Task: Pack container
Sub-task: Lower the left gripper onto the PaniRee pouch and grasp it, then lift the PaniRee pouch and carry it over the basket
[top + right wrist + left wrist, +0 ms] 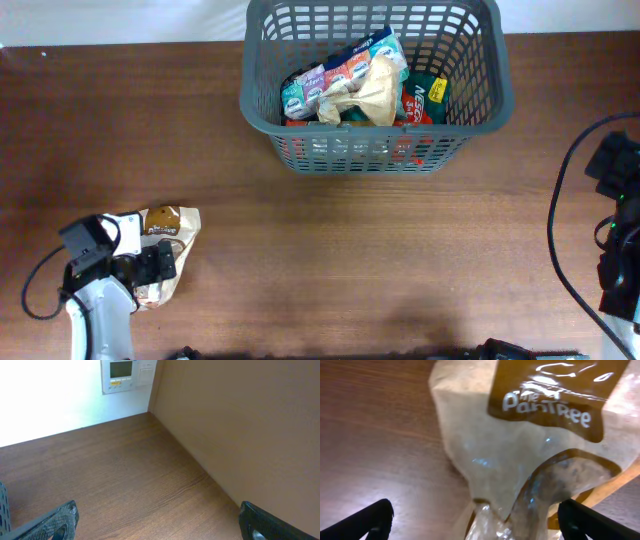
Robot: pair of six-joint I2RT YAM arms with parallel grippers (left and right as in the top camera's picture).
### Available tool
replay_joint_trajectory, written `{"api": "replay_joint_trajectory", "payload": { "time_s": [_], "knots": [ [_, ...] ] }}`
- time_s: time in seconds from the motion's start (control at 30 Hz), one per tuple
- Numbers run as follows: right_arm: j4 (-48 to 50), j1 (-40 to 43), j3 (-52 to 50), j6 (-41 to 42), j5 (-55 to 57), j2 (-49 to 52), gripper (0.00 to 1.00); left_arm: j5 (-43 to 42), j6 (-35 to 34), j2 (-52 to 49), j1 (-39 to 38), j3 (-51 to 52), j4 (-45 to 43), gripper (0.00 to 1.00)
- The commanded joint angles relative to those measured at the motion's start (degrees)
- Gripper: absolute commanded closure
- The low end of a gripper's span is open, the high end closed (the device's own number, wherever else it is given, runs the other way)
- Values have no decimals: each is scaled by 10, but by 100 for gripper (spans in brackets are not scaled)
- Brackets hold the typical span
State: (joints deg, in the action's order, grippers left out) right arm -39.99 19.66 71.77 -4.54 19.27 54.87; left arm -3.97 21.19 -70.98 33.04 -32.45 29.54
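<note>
My left gripper, moving a little lower and outward first, will close next on the cream-and-brown packet's crumpled near end point(504, 522), still just beyond its fingertips.
The dark grey basket point(255, 110) stands at the back centre of the table and holds several snack packets point(360, 85). A cream packet with a brown "PanTree" label point(165, 225) lies on the table at the front left. My left gripper point(152, 268) is open and low over the packet's near end; in the left wrist view the packet point(520, 450) fills much of the frame and its crumpled end lies just beyond the two fingertips point(475, 522). My right gripper point(157, 522) is open and empty above bare wood at the far right point(622, 215).
A wall runs along the right side of the right wrist view point(240, 420), with a white wall panel point(127, 375) beyond the table. A black cable point(555, 215) loops at the right edge.
</note>
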Motion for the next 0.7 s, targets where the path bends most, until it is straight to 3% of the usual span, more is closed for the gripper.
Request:
{"api": "replay_joint_trajectory", "payload": {
  "time_s": [0.0, 0.17, 0.23, 0.33, 0.67],
  "knots": [
    [2, -5, -3, 0, 5, -2, 1, -29, -6, -18, 3, 5, -16, 9],
    [2, -5, -3, 1, -8, -2, 1, -30, -6, -42, 3, 5, -37, 22],
    [2, -5, -3, 1, -8, -2, 1, -30, -6, -51, 3, 5, -45, 33],
    [2, -5, -3, 1, -8, -2, 1, -39, -6, -70, 3, 5, -58, 63],
    [2, -5, -3, 0, -8, -5, 1, -38, -6, -142, 3, 5, -86, 78]
  ]
}}
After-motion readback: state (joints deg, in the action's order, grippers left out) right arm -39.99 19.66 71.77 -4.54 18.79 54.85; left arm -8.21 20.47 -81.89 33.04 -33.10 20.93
